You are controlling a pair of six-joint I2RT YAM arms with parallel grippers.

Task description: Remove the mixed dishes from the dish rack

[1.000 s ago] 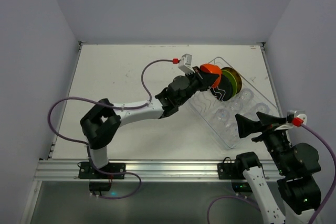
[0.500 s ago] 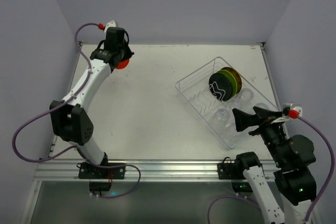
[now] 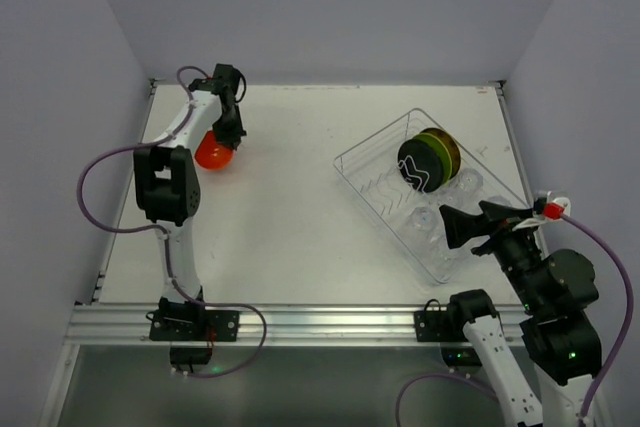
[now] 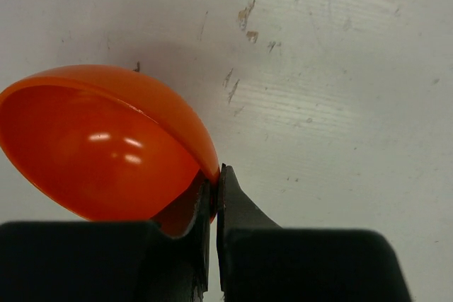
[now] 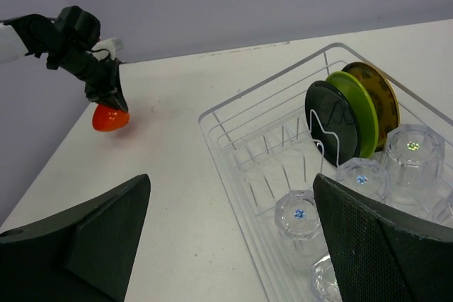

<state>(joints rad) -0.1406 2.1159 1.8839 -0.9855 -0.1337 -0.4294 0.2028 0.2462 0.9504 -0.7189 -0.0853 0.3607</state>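
I should next reach outward with my right gripper, tilt it downward and close it on the black plate's upper rim (image 5: 341, 95), because the rim is outward of the gripper and clear above the wire holder.
My left gripper (image 3: 222, 137) is shut on the rim of the small orange bowl (image 3: 213, 151), holding it at the table's far left; the bowl takes up the left part of the left wrist view (image 4: 106, 146) and also shows in the right wrist view (image 5: 110, 117). The wire dish rack (image 3: 372, 201) lies at the right. In it the black plate (image 3: 415, 166), lime-green plate (image 3: 434, 152) and olive-yellow patterned plate (image 3: 450, 150) stand on edge in the wire holder (image 5: 333, 143). Several clear cups (image 5: 299, 215) sit upside down in the rack. My right gripper (image 3: 462, 231) is open and empty at the rack's near corner.
The white table (image 3: 290, 207) ends at a metal rail (image 3: 300, 322) in front. Grey walls (image 3: 320, 17) close in the back and both sides. The left arm's purple cable (image 3: 100, 197) loops over the table's left edge.
My left arm has carried the orange bowl from the rack across to the table's far left and lowered it there. The right arm has barely moved.
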